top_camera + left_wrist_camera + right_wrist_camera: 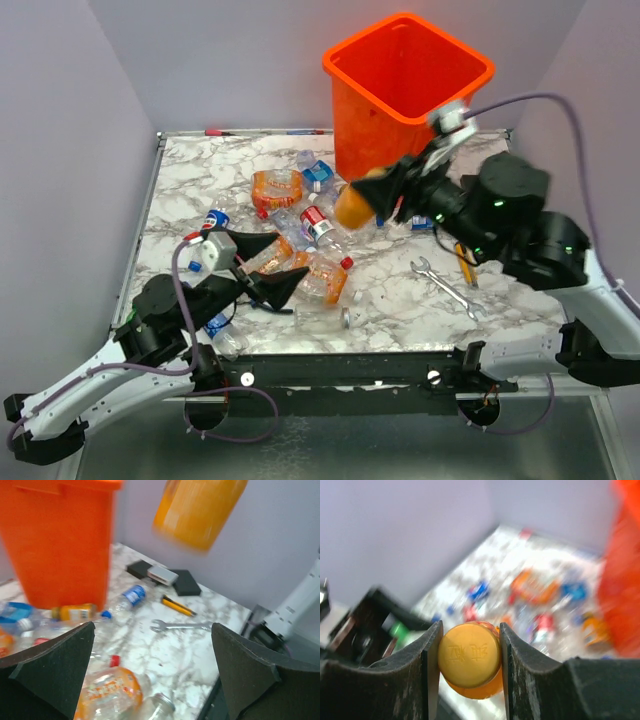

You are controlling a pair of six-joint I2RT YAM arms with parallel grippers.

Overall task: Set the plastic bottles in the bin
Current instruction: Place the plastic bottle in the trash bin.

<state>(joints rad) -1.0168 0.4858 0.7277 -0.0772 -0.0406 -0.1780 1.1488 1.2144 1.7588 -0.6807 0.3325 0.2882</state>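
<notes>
The bin's opening (405, 68) is outward of my right gripper. My right gripper should next swing and turn outward over that opening and let go of the orange bottle (353, 204) there.
An orange bottle (353, 204) hangs above the table in front of the bin (410, 90), a tall orange tub at the back. My right gripper (380, 190) is shut on its yellow cap (469, 654); the same orange bottle (200, 510) shows blurred in the left wrist view. My left gripper (272, 265) stands wide open well above the table with nothing between its fingers (50, 672). An orange-labelled bottle (107, 692) lies below it. Several more crushed clear bottles (300, 225) lie across the marble table's middle and left.
A steel wrench (445, 285) and a yellow-handled tool (465, 265) lie at the right of the table. A black block with a grey box (162, 574) sits by the bin's base. Grey walls close in the table's sides and back.
</notes>
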